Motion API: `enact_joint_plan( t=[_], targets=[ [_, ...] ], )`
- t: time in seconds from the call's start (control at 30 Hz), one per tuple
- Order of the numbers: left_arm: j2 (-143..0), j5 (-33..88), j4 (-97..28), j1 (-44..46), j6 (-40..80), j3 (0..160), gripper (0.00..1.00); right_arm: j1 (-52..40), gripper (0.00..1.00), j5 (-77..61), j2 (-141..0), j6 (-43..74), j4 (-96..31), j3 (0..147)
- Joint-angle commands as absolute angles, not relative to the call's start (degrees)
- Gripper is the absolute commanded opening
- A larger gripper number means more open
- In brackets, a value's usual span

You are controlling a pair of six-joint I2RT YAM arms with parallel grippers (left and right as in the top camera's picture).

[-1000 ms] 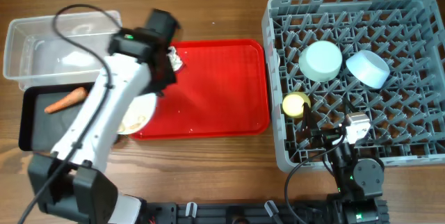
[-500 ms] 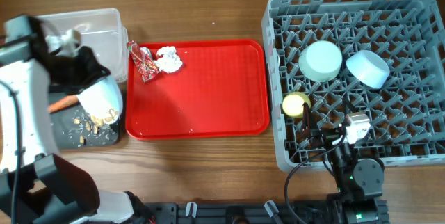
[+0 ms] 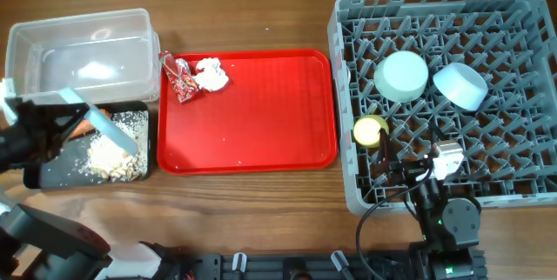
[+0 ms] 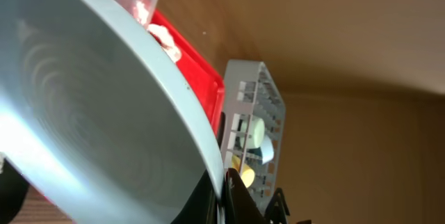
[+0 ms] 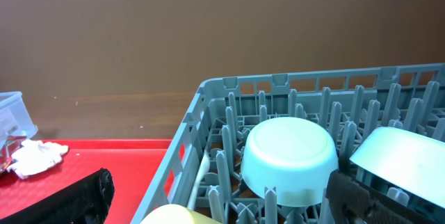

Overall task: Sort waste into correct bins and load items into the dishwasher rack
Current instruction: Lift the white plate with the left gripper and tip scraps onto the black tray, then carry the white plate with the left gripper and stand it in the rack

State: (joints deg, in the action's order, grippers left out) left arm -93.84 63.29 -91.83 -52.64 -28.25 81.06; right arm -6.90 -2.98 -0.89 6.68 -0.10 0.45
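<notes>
My left gripper swings up, across and down over the dishwasher rack's free pegs by the green bowl next. They lie to the gripper's right in the overhead view.
My left gripper (image 3: 59,126) is shut on the rim of the large pale blue plate (image 3: 103,123) and holds it steeply tilted over the black tray (image 3: 52,169). The plate fills the left wrist view (image 4: 90,113), with the jaws (image 4: 226,182) pinching its edge. Pale rice scraps (image 3: 115,154) lie heaped in the tray, and the orange carrot (image 3: 83,128) shows partly behind the plate. The tissue (image 3: 211,74) and red wrapper (image 3: 178,78) lie on the red tray (image 3: 261,115). My right gripper (image 3: 409,174) is open and empty over the rack's (image 3: 522,195) front edge.
The clear tub (image 3: 78,50) stands behind the black tray. The rack holds the pale green bowl (image 3: 401,76), light blue bowl (image 3: 459,85), yellow cup (image 3: 370,130) and white spoon (image 5: 198,175); both bowls (image 5: 288,158) lie upside down.
My left arm swung left from the red tray to above the black tray with the plate. The rice scraps slid off the plate into the tray. The right arm has not moved.
</notes>
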Motion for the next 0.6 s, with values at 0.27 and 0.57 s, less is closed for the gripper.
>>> enact_joint_plan(
  t=[0.27, 0.57],
  targets=[
    [-86.4, 67.2, -82.9, -40.2, -28.5, 80.6, 0.04, -6.5, 1.00, -3.5, -0.3, 7.6, 0.2, 0.3],
    [-85.4, 60.5, -40.7, -5.6, 7.2, 80.6, 0.04, -6.5, 1.00, -3.5, -0.3, 7.6, 0.2, 0.3]
  ],
)
